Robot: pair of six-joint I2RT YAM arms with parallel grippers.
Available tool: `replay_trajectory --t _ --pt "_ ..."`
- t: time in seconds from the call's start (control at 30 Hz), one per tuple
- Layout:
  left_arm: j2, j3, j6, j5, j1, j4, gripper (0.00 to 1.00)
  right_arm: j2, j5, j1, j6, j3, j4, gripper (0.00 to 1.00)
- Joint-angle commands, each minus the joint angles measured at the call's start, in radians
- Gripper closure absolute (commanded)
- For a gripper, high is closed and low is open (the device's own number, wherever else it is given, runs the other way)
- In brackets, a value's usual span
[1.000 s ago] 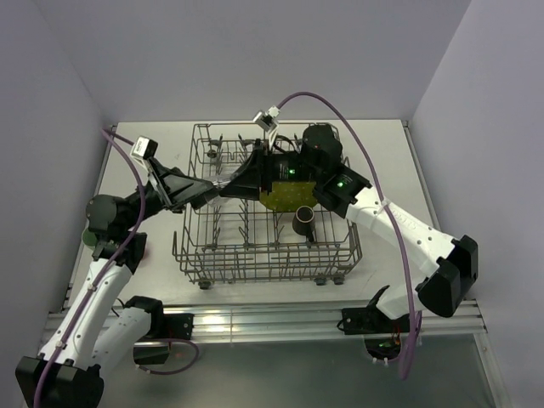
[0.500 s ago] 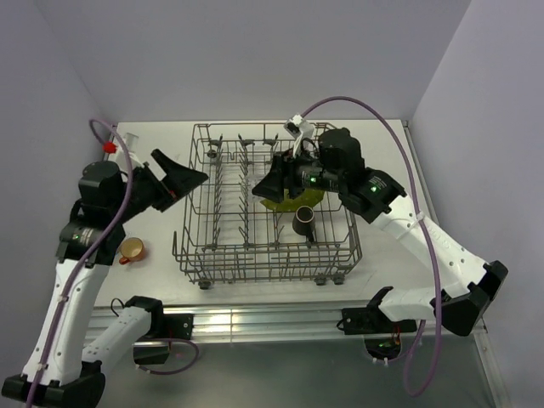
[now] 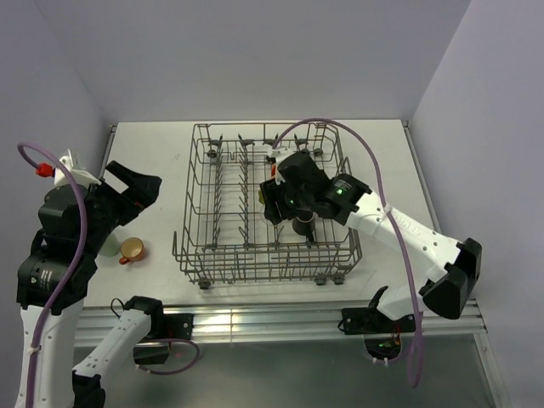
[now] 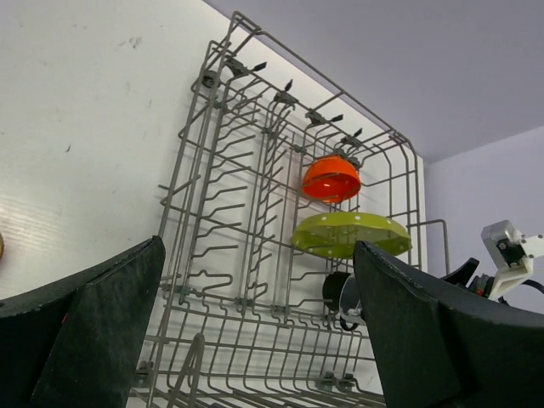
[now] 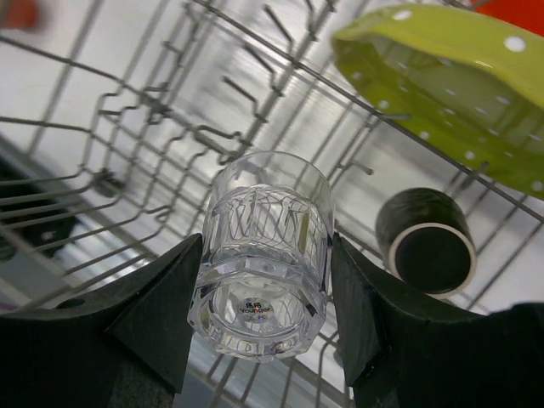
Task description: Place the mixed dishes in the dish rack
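The spot on the bottom of the rack between the dark brown mug and the rack's upright wires is still empty. My right gripper needs to lower the clear glass there.
The grey wire dish rack (image 3: 194, 252) stands mid-table. My right gripper (image 3: 270, 204) is inside it, shut on the clear glass (image 5: 265, 246), which is held bottom toward the camera over the rack's tines, left of the dark brown mug (image 5: 425, 240). The yellow-green plate (image 5: 450, 85) stands behind them, with the orange bowl (image 4: 331, 177) beyond it. My left gripper (image 3: 136, 189) is raised left of the rack, wide open and empty. The small orange cup (image 3: 132, 249) sits on the table below it. The pale green cup (image 3: 109, 246) is partly hidden by my left arm.
The rack's left half (image 4: 212, 170) holds only upright tines. Bare white table (image 4: 93, 127) lies left of the rack. Walls close in at the back and both sides. A metal rail (image 3: 255, 316) runs along the near edge.
My left gripper has pulled back from over the rack to the far left, open. My right gripper has turned and come down into the rack with the glass, beside the mug.
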Motion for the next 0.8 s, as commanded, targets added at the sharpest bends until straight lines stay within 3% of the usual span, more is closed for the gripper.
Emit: replay_trajectory --t 0.0,0.37,0.77 --pt "0.000 -0.009 0.021 -0.056 0.002 -0.025 0.01 0.029 0.129 0.012 -0.007 -0.014 -0.029 1.00" --pt "0.035 -0.038 -0.012 -0.191 0.002 -0.107 0.01 0.127 0.244 0.024 0.005 -0.016 -0.048 1.00" --pt "0.047 -0.069 -0.005 -0.278 0.004 -0.145 0.01 0.216 0.229 0.030 0.005 -0.020 -0.029 1.00"
